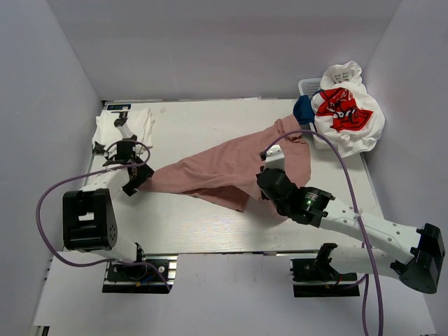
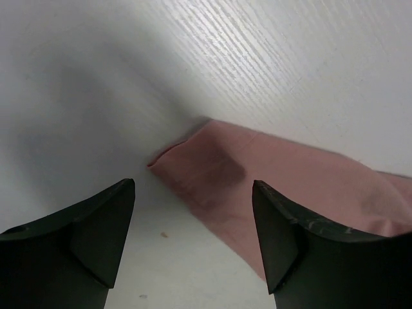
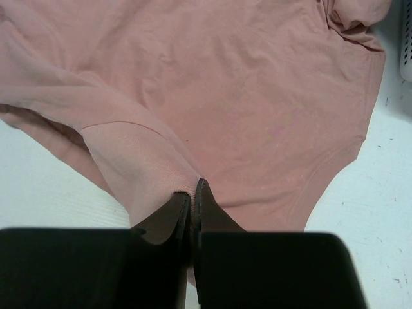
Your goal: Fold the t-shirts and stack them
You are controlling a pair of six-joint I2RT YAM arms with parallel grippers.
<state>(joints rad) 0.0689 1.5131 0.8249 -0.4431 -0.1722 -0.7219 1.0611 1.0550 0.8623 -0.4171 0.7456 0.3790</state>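
Observation:
The narrow corner of the pink t-shirt lies flat on the tabletop between the open fingers, so the left gripper needs to lower onto it and close next.
A dusty-pink t-shirt (image 1: pixel 231 168) lies stretched across the table middle, from its left corner to the back right. My left gripper (image 1: pixel 138 180) is open just above that left corner of the pink t-shirt (image 2: pixel 212 174), the cloth lying flat on the table between and beyond the fingers. My right gripper (image 1: pixel 264 180) is shut on a fold of the pink t-shirt (image 3: pixel 257 103), which bunches up at the fingertips (image 3: pixel 201 193). A white t-shirt (image 1: pixel 126 126) lies folded at the back left. A white t-shirt with a red graphic (image 1: pixel 346 112) and a navy one (image 1: pixel 304 109) sit piled at the back right.
A white slotted basket (image 1: pixel 308 85) stands at the back right under the piled shirts; its edge shows in the right wrist view as the basket (image 3: pixel 406 45). Grey walls close in the table (image 1: pixel 210 224) on three sides. Purple cables loop beside both arms.

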